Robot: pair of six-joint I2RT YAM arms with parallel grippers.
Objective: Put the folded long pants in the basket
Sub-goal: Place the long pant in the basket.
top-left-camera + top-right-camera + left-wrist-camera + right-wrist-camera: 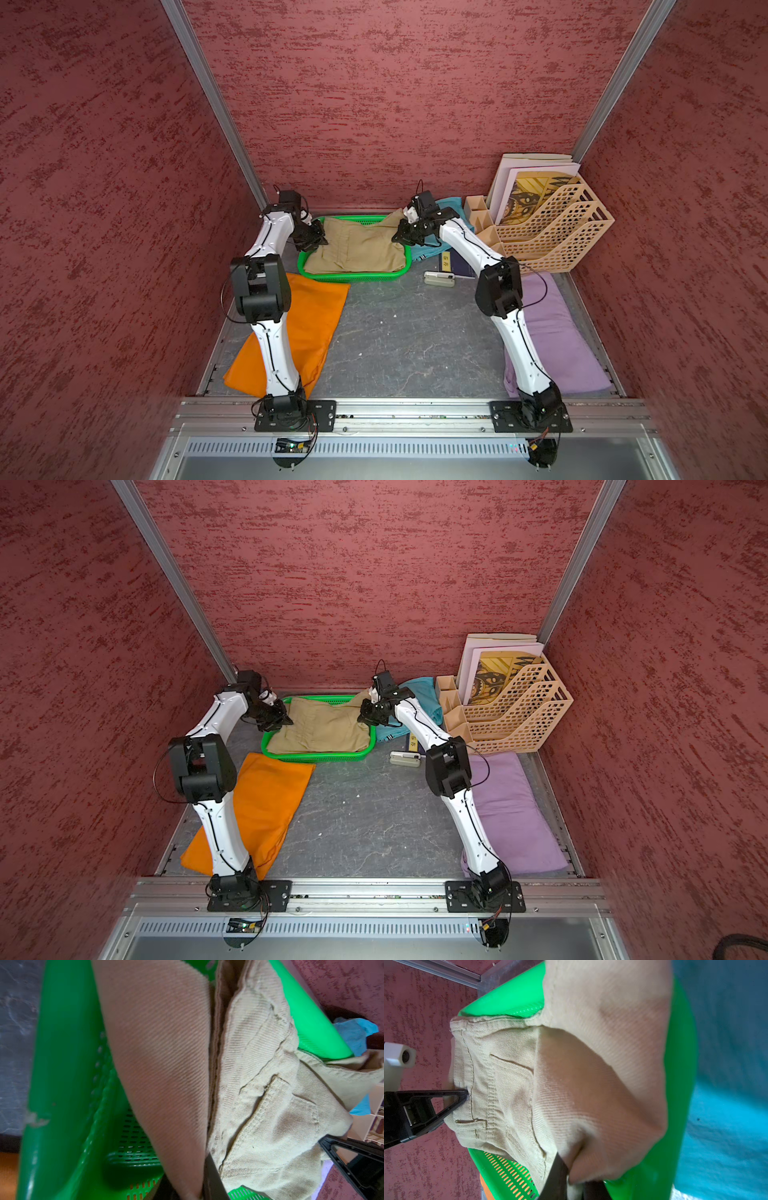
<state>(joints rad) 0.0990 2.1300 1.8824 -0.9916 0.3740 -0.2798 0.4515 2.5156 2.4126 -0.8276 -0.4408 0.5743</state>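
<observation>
The right gripper goes down and releases the khaki pants [357, 245] inside the green basket next, since the basket's end by the teal pants lies just below it.
The khaki folded long pants [357, 245] [320, 729] sag into the green basket [357, 277] [320, 757] at the back of the table. My left gripper [320, 243] [187, 1188] is shut on their left end. My right gripper [397, 237] [571, 1180] is shut on their right end, where a corner lies over the rim. Orange pants [311, 324] lie flat at the front left, partly under my left arm. Lilac pants [557, 340] lie at the right. Teal pants [451, 205] [726, 1105] sit right of the basket, partly hidden behind my right arm.
A beige lattice file rack [552, 232] with papers fills the back right corner, a small wooden organizer [478, 212] beside it. A white device [439, 279] and a dark book [453, 266] lie right of the basket. Red walls enclose three sides.
</observation>
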